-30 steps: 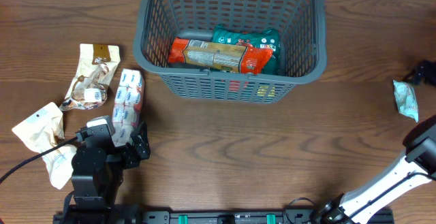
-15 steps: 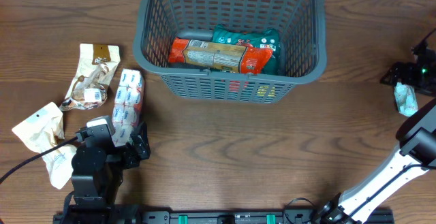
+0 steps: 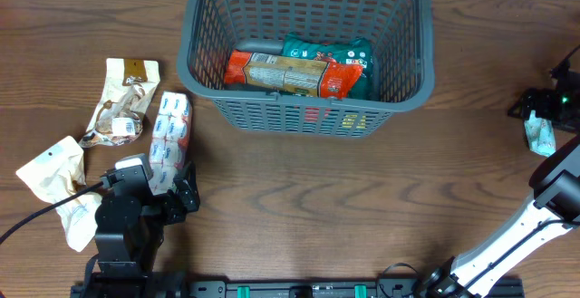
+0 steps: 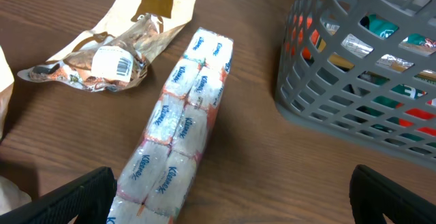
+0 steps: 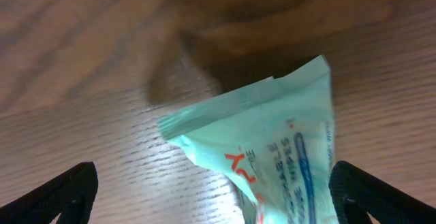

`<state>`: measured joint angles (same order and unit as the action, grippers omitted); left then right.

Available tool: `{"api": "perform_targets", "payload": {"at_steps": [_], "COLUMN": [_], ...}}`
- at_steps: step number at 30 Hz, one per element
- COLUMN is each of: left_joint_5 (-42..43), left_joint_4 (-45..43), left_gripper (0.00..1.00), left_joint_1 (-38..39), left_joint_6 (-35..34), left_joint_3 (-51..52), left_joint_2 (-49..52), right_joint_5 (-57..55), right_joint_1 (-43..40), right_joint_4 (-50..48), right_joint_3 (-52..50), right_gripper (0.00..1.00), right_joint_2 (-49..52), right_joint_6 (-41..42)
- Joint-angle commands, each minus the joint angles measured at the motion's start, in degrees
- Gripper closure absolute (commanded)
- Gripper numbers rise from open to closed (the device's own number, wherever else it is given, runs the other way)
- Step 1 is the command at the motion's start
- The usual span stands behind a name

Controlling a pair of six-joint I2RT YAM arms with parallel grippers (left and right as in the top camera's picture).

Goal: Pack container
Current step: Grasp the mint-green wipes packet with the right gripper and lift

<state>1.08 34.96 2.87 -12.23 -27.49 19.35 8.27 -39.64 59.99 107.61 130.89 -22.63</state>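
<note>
The mint-green packet [image 3: 541, 137] comes next: my right gripper lowers onto it and closes on it from both sides.
The dark grey lattice basket [image 3: 299, 108] stands at the back centre and holds an orange packet [image 3: 290, 73] and a green packet [image 3: 331, 55]. My left gripper [image 3: 172, 189] is open, raised well above the near end of a Kleenex tissue pack [image 3: 169, 135]. In the left wrist view the pack [image 4: 180, 135] runs in by the left finger, with the gripper [image 4: 231, 200] wide open and the basket [image 4: 354, 67] to the right. My right gripper [image 3: 542, 115] is open over a mint-green packet [image 3: 541, 137] at the far right. In the right wrist view that packet [image 5: 272, 142] lies between the spread fingers of the gripper [image 5: 218, 197].
A brown and white snack wrapper [image 3: 122, 103] lies left of the tissue pack and also shows in the left wrist view [image 4: 116, 54]. A cream bag [image 3: 54, 180] lies at the front left, beside the left arm. A yellow item shows through the basket's front wall.
My right gripper has come in from the table's right edge and now sits over the mint-green packet. The left arm and the other things have not moved.
</note>
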Motion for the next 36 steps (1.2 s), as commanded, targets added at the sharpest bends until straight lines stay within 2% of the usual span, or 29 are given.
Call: {"api": "perform_targets", "payload": {"at_steps": [1, 6, 9, 16, 20, 25, 28, 30, 33, 36], "left_joint_5": [-0.3, -0.3, -0.3, -0.3, -0.3, -0.3, -0.3, -0.3, -0.3, -0.3], "left_joint_4": [-0.1, -0.1, -0.1, -0.1, -0.1, -0.1, -0.1, -0.1, -0.1, -0.2], "left_gripper": [0.01, 0.01, 0.01, 0.01, 0.01, 0.01, 0.01, 0.01, 0.01, 0.01], "left_joint_1": [0.2, 0.2, 0.2, 0.2, 0.2, 0.2, 0.2, 0.2, 0.2, 0.2], "left_joint_6": [-0.3, -0.3, -0.3, -0.3, -0.3, -0.3, -0.3, -0.3, -0.3, -0.3], "left_joint_3": [-1.2, -1.2, -1.2, -1.2, -1.2, -1.2, -1.2, -1.2, -1.2, -1.2], "left_joint_2": [0.1, 0.1, 0.1, 0.1, 0.1, 0.1, 0.1, 0.1, 0.1, 0.1], "right_joint_5": [0.2, 0.2, 1.6, 3.6, 4.1, 5.7, 7.6, 8.7, 8.7, 8.7], "right_joint_1": [-0.3, -0.2, -0.2, 0.7, 1.8, 3.7, 5.0, 6.0, 7.7, 10.3], "right_joint_4": [-1.2, -4.9, -5.6, -5.1, -5.1, -5.1, -5.2, -5.2, -5.1, -5.2], "right_joint_3": [-3.9, -9.0, -9.9, -9.9, -9.8, -9.8, -9.8, -9.8, -9.8, -9.8], "right_gripper": [0.05, 0.05, 0.11, 0.38, 0.42, 0.62, 0.78, 0.81, 0.98, 0.99], "right_joint_2": [0.7, 0.7, 0.7, 0.7, 0.5, -1.0, -3.2, -5.4, -9.4, -15.2], "right_joint_6": [-0.6, -0.6, -0.6, 0.0, 0.9, 1.4, 2.1, 2.4, 3.5, 3.6]}}
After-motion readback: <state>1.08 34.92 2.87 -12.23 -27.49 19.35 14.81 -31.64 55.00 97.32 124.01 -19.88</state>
